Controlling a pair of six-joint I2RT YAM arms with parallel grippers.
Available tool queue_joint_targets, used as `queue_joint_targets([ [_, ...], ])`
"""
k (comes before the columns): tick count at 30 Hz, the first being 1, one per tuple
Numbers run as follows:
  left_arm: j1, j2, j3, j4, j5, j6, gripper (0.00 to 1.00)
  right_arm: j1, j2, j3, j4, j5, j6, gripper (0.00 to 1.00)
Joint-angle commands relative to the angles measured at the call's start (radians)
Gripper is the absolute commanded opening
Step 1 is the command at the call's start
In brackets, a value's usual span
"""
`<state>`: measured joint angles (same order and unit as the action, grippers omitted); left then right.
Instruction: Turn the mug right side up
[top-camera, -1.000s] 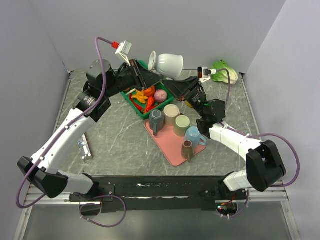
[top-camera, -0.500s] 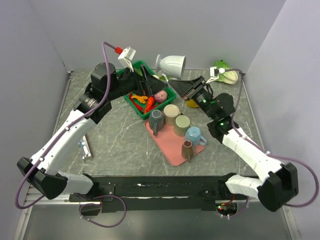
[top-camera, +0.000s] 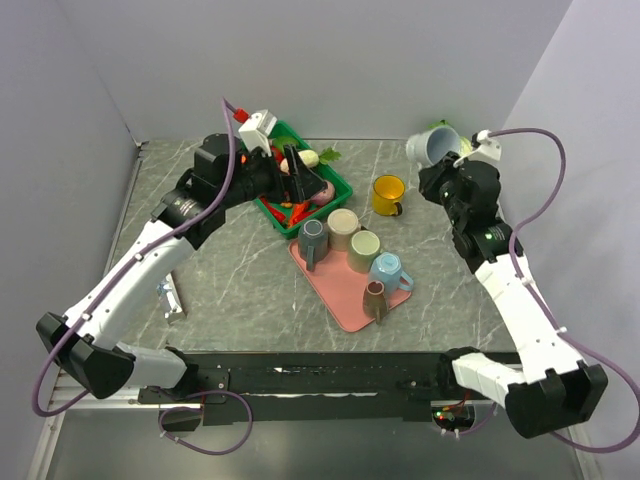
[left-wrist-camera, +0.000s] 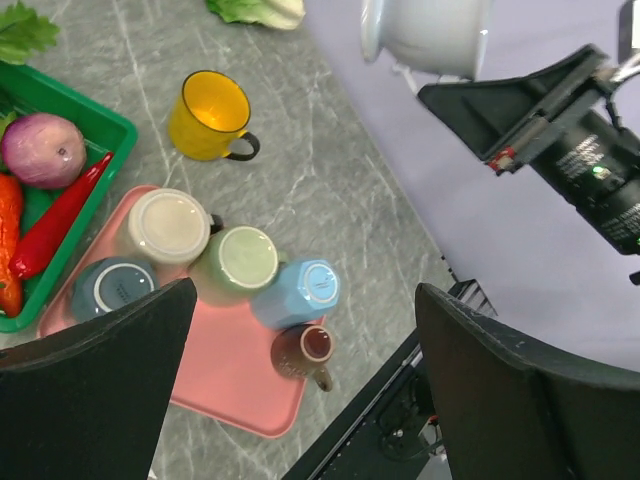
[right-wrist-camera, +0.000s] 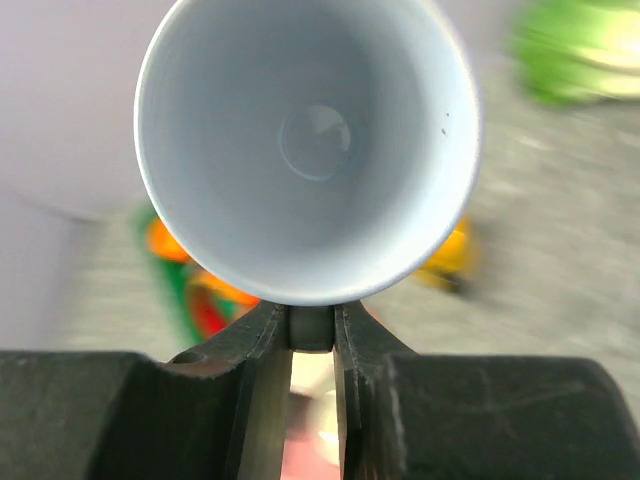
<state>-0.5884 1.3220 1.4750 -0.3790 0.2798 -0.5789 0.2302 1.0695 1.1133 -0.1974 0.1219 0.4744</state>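
Note:
The white mug's opening slants, so my right gripper needs to go down next toward the bare tabletop (top-camera: 417, 203) beside the yellow mug and tilt until the white mug (top-camera: 430, 147) sits level. Then it needs to let go of the mug.
A white mug (top-camera: 430, 147) hangs in the air over the table's back right. My right gripper (top-camera: 449, 166) is shut on its handle. In the right wrist view the mug (right-wrist-camera: 310, 150) shows its empty inside, with my right gripper (right-wrist-camera: 313, 330) pinching the handle just under the rim. From above, the mouth is visible and tilted. My left gripper (top-camera: 301, 176) stands open over the green basket (top-camera: 340, 185), holding nothing. In the left wrist view its wide-apart fingers (left-wrist-camera: 500, 390) frame the tray, and the mug (left-wrist-camera: 430, 35) shows at the top.
A pink tray (top-camera: 338, 298) in the middle carries several upside-down mugs. A yellow mug (top-camera: 388, 195) stands upright behind it. The green basket holds vegetables. Lettuce (left-wrist-camera: 262, 10) lies at the back right. A metal piece (top-camera: 170, 297) lies on the left.
My left gripper has let go of the white mug, opened and moved down over the basket. My right arm has swung the mug from the back centre to the back right.

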Motion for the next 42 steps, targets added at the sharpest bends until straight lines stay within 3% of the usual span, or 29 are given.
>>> queue_joint_targets([
  [1, 0.001, 0.025, 0.008, -0.027, -0.022, 0.037, 0.96, -0.041, 0.068, 0.002, -0.042, 0.076, -0.157, 0.00],
  [22, 0.001, 0.089, -0.019, -0.055, -0.025, 0.057, 0.96, -0.132, 0.536, 0.066, 0.035, 0.093, -0.200, 0.00],
  [33, -0.001, 0.111, -0.042, -0.058, -0.019, 0.062, 0.96, -0.140, 0.662, 0.103, 0.088, 0.082, -0.198, 0.00],
  [42, -0.001, 0.129, -0.062, -0.061, -0.028, 0.060, 0.96, -0.144, 0.730, 0.203, -0.005, 0.119, -0.180, 0.00],
])
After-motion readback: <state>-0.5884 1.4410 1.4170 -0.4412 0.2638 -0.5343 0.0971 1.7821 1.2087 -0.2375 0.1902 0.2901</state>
